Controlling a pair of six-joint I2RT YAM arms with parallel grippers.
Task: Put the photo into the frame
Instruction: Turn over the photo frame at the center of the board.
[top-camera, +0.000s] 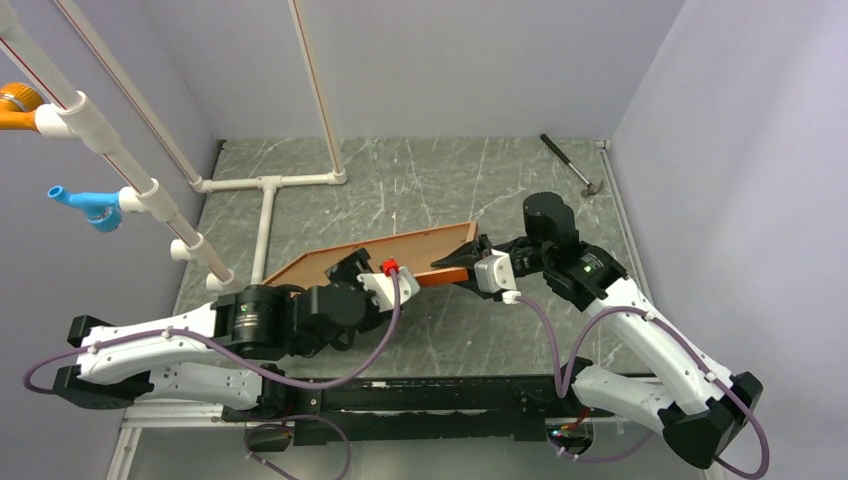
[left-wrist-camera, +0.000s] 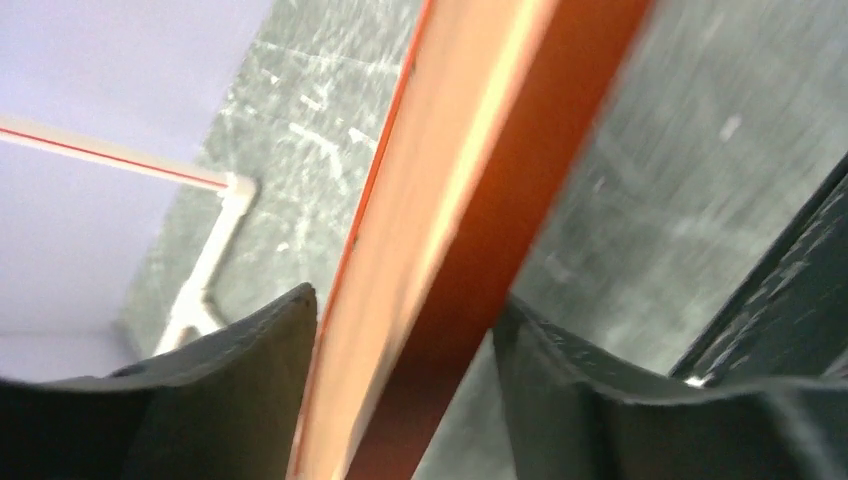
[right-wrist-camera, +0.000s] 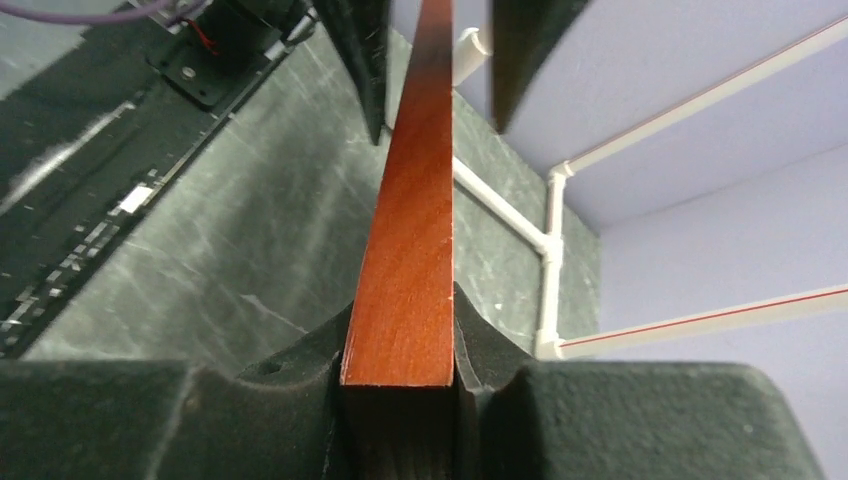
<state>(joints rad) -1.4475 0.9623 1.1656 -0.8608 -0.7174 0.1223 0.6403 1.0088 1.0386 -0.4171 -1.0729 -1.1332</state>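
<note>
The frame is tilted on edge above the dark marble tabletop, so the right gripper should next turn and move down, lay the held end of the frame onto the tabletop and then let go of the frame.
The frame (top-camera: 400, 250), reddish-brown wood, is held tilted on edge above the dark marble table (top-camera: 450, 180). My right gripper (top-camera: 455, 262) is shut on its right end; in the right wrist view the rail (right-wrist-camera: 405, 260) sits tight between the pads (right-wrist-camera: 400, 350). My left gripper (top-camera: 380, 268) straddles the same rail near its middle. In the left wrist view the rail (left-wrist-camera: 450, 200) passes between its spread fingers (left-wrist-camera: 405, 320) with a gap showing. Its fingers (right-wrist-camera: 360, 60) also show in the right wrist view, apart from the rail. The photo is out of view.
White PVC pipes (top-camera: 265, 185) lie on the table at the back left and rise along the left wall, with a blue fitting (top-camera: 85, 203) and an orange one (top-camera: 18, 105). A hammer (top-camera: 570, 165) lies at the back right. The pipes also show behind the rail (right-wrist-camera: 545, 230).
</note>
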